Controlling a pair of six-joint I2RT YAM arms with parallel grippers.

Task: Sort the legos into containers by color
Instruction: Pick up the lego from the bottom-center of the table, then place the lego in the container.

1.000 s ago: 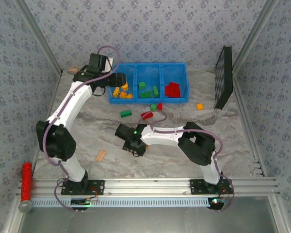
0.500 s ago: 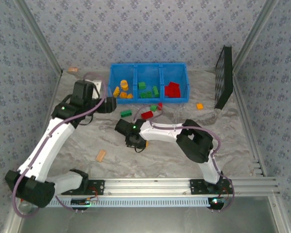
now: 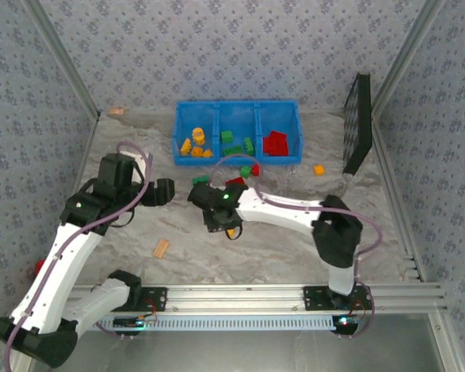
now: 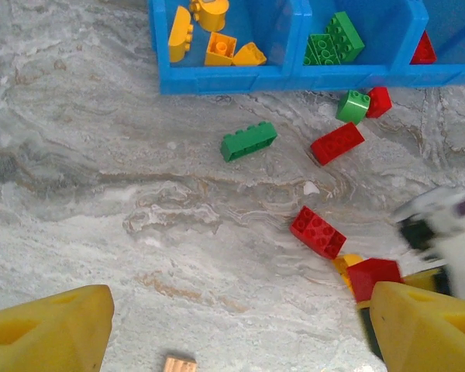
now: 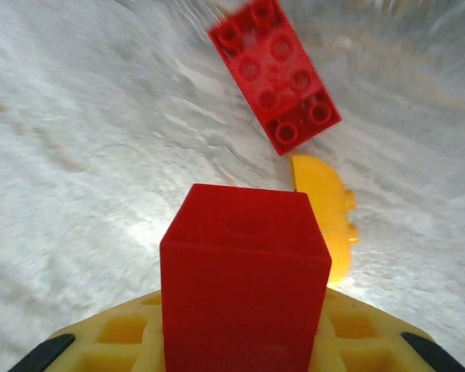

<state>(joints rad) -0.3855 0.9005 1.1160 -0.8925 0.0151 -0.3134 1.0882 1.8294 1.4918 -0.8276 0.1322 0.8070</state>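
I should next lift the red cube (image 5: 244,279) with my right gripper, then carry it outward over the blue bin's section with red legos, lower it and release it.
The blue bin (image 3: 236,159) stands at the back; its left compartment (image 4: 217,66) holds orange-yellow legos, the middle one (image 4: 333,39) green, the right one (image 3: 276,142) red. Loose legos lie in front of it: a long green brick (image 4: 249,141), a red brick (image 4: 337,143), a small green (image 4: 353,106) and a small red one (image 4: 379,101), and a red flat brick (image 5: 275,74) beside a yellow curved piece (image 5: 325,213). My right gripper (image 5: 244,341) is shut on a red cube (image 5: 244,279) just above the table. My left gripper (image 4: 240,333) hangs open over bare table.
A tan wooden block (image 3: 161,248) lies near the front left. One orange brick (image 3: 318,170) sits alone at the right, near the black grid panel (image 3: 358,124) leaning on the right wall. Part of a red cylinder (image 3: 39,267) peeks out behind my left arm.
My left gripper has pulled back from the bin's left compartment toward the near left. My right gripper has shifted slightly toward the bin and its elbow has swung right.
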